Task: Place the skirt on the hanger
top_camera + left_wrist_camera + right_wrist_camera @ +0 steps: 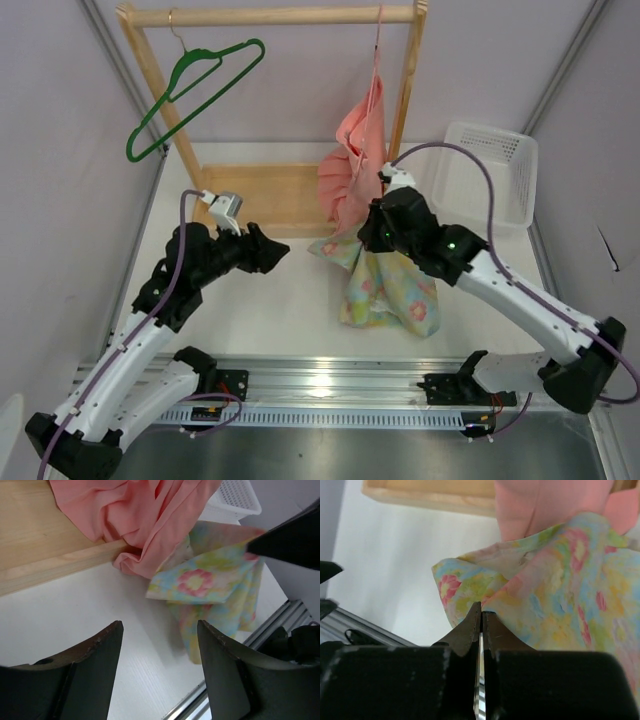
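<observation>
Next, the left gripper moves back and across toward the skirt, then comes down onto its near corner [351,315] [193,653], which lies free of my right gripper.
The floral skirt [385,285] lies crumpled on the white table, right of centre, with its upper edge lifted. My right gripper [372,236] is shut on that edge; in the right wrist view the closed tips [482,611] pinch the skirt's cloth [560,600]. The dark green hanger [190,95] hangs by its hook from the wooden rail at the back left. My left gripper [278,250] is open and empty, left of the skirt and above the table. In the left wrist view the open gripper [160,630] points toward the skirt [210,585].
A salmon-pink garment [360,160] hangs at the right end of the wooden rack [270,190] and touches the skirt's top. A white basket [495,170] stands at the back right. A metal rail [330,385] runs along the near table edge.
</observation>
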`<state>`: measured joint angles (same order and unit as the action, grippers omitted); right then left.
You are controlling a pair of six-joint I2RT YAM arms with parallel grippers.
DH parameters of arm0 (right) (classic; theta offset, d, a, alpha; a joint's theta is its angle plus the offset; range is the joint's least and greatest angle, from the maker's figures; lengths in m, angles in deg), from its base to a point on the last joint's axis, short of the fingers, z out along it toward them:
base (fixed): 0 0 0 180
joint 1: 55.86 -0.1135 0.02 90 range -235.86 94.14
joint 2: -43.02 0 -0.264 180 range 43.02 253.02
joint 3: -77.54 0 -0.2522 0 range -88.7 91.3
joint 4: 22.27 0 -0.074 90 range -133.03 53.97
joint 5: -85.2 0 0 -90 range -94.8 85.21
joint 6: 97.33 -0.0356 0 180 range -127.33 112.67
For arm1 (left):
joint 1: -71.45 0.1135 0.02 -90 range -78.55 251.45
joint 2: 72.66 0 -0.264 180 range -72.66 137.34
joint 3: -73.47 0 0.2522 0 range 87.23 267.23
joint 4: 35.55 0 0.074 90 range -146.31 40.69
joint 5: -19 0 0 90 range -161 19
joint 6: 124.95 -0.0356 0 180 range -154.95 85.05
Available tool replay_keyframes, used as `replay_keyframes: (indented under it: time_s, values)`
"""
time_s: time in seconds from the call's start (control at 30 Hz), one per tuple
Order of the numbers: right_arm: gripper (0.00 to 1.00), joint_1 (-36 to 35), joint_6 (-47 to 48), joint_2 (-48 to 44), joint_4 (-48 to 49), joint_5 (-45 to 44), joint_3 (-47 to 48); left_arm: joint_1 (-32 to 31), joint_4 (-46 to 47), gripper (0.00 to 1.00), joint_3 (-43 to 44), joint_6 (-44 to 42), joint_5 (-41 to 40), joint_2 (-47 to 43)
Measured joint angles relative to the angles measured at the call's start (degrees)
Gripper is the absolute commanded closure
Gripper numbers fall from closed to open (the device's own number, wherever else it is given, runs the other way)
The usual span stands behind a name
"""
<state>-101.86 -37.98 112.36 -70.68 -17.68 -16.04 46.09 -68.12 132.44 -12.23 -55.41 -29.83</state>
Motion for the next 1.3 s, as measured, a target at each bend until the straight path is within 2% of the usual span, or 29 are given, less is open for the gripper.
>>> replay_keyframes:
  time_s: [0.07, 0.17, 0.2, 0.3, 0.37, 0.4, 0.5, 0.6, 0.7, 0.83, 0.93, 1.13, 1.3]
  values:
    - [1.0, -0.4, -0.2, 4.3, 1.8, 0.6, -0.9, -0.2, 1.9, 0.31, -2.4, 2.3, 0.1, -0.4]
    - [0.87, -0.4, -0.1, 10.0, 4.2, 1.4, -0.9, -1.9, 5.0, 0.3, -7.2, 5.4, -0.7, -0.2]
    - [0.73, 0.0, 0.1, 11.9, 4.7, 2.1, -0.9, -3.2, 5.6, 0.3, -8.8, 6.3, -1.5, 0.5]
    - [0.45, 1.8, 0.5, 15.1, 5.6, 3.9, -0.8, -7.8, 7.7, 0.27, -12.3, 8.7, -4.3, 4.4]
    - [0.38, 3.9, 1.0, 15.8, 5.7, 5.0, -0.9, -10.7, 9.5, 0.27, -14.1, 10.3, -6.2, 7.1]
    - [0.31, 4.8, 1.3, 15.8, 5.6, 5.3, -0.9, -12.0, 10.3, 0.27, -15.0, 11.0, -7.1, 8.3]
    - [0.24, 6.7, 2.0, 14.2, 4.9, 4.9, -1.0, -14.7, 12.6, 0.26, -17.2, 12.5, -9.1, 10.9]
    - [0.19, 6.8, 2.3, 9.4, 2.6, 3.9, -1.9, -16.1, 15.1, 0.27, -18.8, 13.8, -9.5, 13.3]
    - [0.16, 6.9, 2.1, 0.1, -0.2, 2.6, -5.0, -17.8, 18.2, 0.26, -19.4, 14.4, -9.2, 15.8]
    - [0.15, 7.7, 0.6, -11.6, -4.8, 0.9, -9.9, -21.9, 23.5, 0.26, -19.6, 15.1, -8.6, 19.8]
    - [0.15, 8.5, -1.0, -16.2, -8.2, 0.2, -14.4, -24.0, 26.2, 0.27, -19.6, 15.9, -8.3, 23.6]
    - [0.15, 9.0, -3.6, -17.9, -14.0, 0.4, -22.0, -27.2, 24.9, 0.27, -19.1, 15.8, -9.9, 27.4]
    - [0.14, 9.0, -4.7, -17.1, -16.0, 0.3, -23.0, -27.6, 25.0, 0.33, -17.6, 15.8, -10.1, 30.2]
